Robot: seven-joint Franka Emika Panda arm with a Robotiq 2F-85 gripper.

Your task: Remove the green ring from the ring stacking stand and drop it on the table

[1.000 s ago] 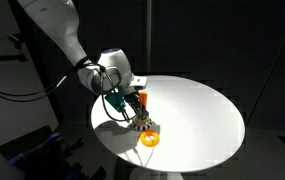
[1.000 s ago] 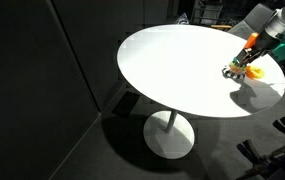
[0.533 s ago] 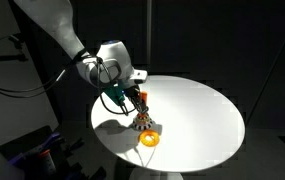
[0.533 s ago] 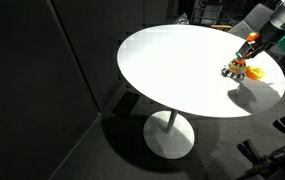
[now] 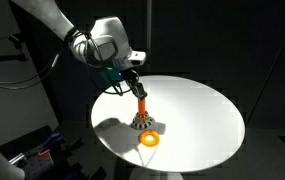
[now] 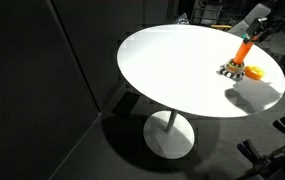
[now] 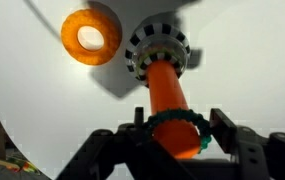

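My gripper holds the green ring. Next I will lift the ring above the peg's top end, then move away before opening.
In the wrist view the thin green ring (image 7: 175,122) circles the top end of the orange peg of the ring stacking stand (image 7: 164,86). My gripper (image 7: 177,130) is shut on the ring, one finger on each side. The stand's dark speckled base (image 7: 158,52) rests on the white table (image 7: 247,45). In both exterior views my gripper (image 5: 132,83) (image 6: 255,30) hangs above the stand (image 5: 141,110) (image 6: 239,56) at the peg's top. The green ring is too small to make out there.
A thicker yellow-orange donut ring (image 7: 90,36) lies on the table right beside the stand's base, seen in both exterior views too (image 5: 149,139) (image 6: 254,72). The round table (image 5: 202,110) (image 6: 172,60) has an edge close to the stand. Surroundings are dark.
My gripper has risen from low at the stand's base to the top of the peg, bringing the green ring up with it. The stand and donut ring stay put.
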